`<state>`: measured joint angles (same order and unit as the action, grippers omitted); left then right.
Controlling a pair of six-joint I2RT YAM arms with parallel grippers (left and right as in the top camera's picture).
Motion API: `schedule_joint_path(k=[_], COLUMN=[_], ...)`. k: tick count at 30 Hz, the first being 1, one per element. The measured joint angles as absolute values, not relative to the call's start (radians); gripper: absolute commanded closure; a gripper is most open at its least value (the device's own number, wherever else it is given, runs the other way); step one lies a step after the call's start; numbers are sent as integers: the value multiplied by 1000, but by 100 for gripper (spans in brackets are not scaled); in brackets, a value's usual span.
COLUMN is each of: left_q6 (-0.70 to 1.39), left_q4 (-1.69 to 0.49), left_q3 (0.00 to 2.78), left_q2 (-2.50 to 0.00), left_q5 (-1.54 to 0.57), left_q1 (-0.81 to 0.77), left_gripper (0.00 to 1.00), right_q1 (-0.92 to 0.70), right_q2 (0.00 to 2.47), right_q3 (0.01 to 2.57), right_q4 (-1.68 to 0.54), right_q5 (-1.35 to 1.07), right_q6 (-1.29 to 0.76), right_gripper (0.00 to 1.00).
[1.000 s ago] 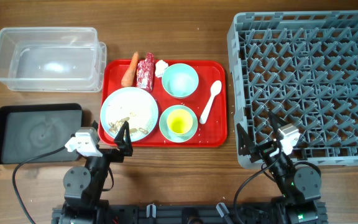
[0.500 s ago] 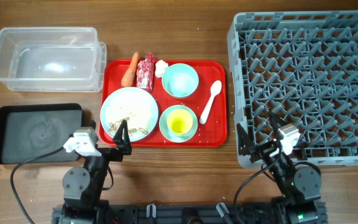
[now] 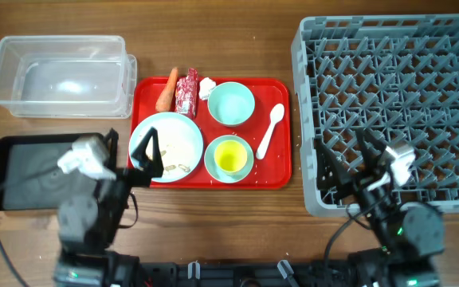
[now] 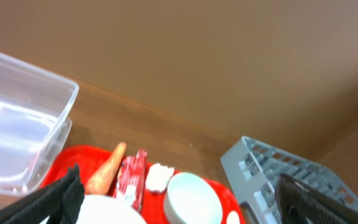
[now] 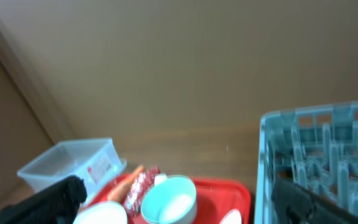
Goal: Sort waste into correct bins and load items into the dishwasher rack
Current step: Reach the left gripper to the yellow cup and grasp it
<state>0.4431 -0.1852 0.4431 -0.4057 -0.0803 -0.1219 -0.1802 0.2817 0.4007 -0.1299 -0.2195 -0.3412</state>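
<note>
The base of the yellow cup [image 3: 229, 157] is surrounded by the bowl, so my left gripper needs to swing to the right in the overhead view and tilt down over the cup next.
On the red tray [image 3: 280, 171] lie an orange carrot [image 3: 166, 89], a red wrapper [image 3: 186, 91], a white tissue [image 3: 206, 87], a mint bowl [image 3: 230, 104], a second bowl holding the yellow cup [image 3: 229, 157], a white spoon [image 3: 269, 130] and the pale plate [image 3: 172, 137] with beige scraps [image 3: 175, 165]. The clear tub [image 3: 58, 76] and black tray [image 3: 22, 171] are at the left. The grey rack [image 3: 393, 96] is at the right. My left gripper [image 3: 131, 147] is open and empty between the black tray and the plate. My right gripper [image 3: 347, 159] is open and empty over the rack's front left corner.
The left wrist view shows the tub [image 4: 17, 143], carrot [image 4: 107, 171], wrapper [image 4: 131, 180], tissue [image 4: 157, 177], bowl [image 4: 191, 199] and rack corner [image 4: 272, 174]. The right wrist view shows the bowl [image 5: 169, 199], tub [image 5: 73, 162] and rack [image 5: 328, 162]. A brown wall stands behind.
Both arms have risen and moved away from the table's front edge. The left gripper now reaches the plate's left side. The right gripper now hangs over the rack's front corner. No object moved.
</note>
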Motion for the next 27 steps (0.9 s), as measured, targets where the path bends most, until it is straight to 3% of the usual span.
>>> schedule_joint_path(k=[6,8,10,11,14,15,16,19,23,25,27], left_q6=[450,451,452,454,457,459,458,459,458,470,484], left_q4=[-745,-786,-802,-796,-819,-844,-858,-926,-965,-961,-937], left_q3=[1104,1205,1275,1283,1289,1290,1290,1291,1291,1291,1291], left_q2=[-990,-1093,-1189,-1221,-1322,-1349,-1372,-1473,-1570,-1634,-1673], left_q5=[-95,-117,-206,-253,-366,-379,-390,-363,-226,-144,-108], left_q1=[-122,-122,-120,-120,-133,-147,-163,-273,-431,-507,-534], left_gripper=[0,0,8,0,1,4,15,28,29,35,48], right_q1=[-180,-179,-179,-179,-179,-179,-179,-179,-179,-179,-179], right_q2=[833,966,1079,1124,1228,1238,1252,1252,1252,1252,1252], right_q3=[948,1055,1124,1138,1142,1142,1142,1142,1143,1143,1143], right_q4=[-582,-668,-700,-703,-725,-728,-733,-733,-756,-769,-778], right_q5=[-220,-245,-286,-302,-337,-340,-345,-348,-345,-343,-343], right_q6=[-255,-242,-240,-240,-241,-241,-241,-249,-281,-291,-295], right_gripper=[0,0,0,0,0,0,0,0,0,0,0])
